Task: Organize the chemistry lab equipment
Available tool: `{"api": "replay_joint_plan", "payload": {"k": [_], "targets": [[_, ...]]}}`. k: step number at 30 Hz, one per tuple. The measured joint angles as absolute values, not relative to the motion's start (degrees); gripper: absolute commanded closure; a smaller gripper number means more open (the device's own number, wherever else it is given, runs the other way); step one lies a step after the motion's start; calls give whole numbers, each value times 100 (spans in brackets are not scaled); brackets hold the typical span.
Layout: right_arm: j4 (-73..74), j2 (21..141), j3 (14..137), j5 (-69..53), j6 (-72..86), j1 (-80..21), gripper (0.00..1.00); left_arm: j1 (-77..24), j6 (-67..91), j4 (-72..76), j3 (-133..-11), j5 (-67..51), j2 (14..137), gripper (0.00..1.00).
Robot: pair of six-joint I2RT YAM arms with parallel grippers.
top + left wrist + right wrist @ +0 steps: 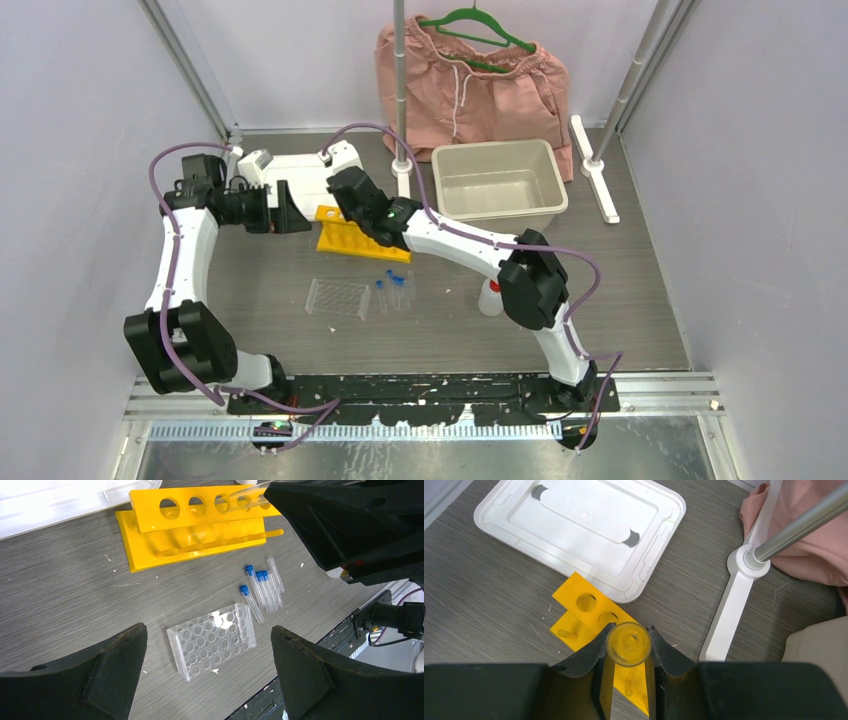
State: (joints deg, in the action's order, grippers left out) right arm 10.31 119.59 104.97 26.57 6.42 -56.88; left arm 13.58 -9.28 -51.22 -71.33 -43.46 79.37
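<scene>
My right gripper lowers the clear tube (pixel 628 644), already pointing down, into one hole of the yellow rack next, then releases it.
The yellow test-tube rack (pixel 340 238) stands on the table, left of centre. My right gripper (pixel 347 197) is over it, shut on a clear tube (pixel 628 644) seen end-on just above the rack's holes (pixel 586 602). Several blue-capped tubes (pixel 396 290) lie in front of the rack, next to the clear holed tray (pixel 338 298). My left gripper (pixel 293 212) is open and empty, just left of the rack; its view looks down on the tray (pixel 212 640), tubes (pixel 262 587) and rack (pixel 195 530). The white squeeze bottle (pixel 489 298) is partly hidden by my right arm. No beakers show.
A beige tub (pixel 500 190) sits at the back right. A white lid (pixel 584 530) lies flat behind the rack. A pole on a white base (pixel 744 562) stands beside the tub, with pink shorts (pixel 470 85) on a green hanger behind.
</scene>
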Motion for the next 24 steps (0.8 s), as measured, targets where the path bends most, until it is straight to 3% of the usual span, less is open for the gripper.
{"api": "replay_joint_plan", "payload": {"k": [16, 24], "targets": [[1050, 11998, 10143, 2119, 639, -5688, 99, 1363, -950, -5122, -7133, -4193, 7937, 6], [794, 11996, 9802, 2084, 650, -5686, 87, 1363, -969, -5124, -7133, -4106, 7937, 6]]}}
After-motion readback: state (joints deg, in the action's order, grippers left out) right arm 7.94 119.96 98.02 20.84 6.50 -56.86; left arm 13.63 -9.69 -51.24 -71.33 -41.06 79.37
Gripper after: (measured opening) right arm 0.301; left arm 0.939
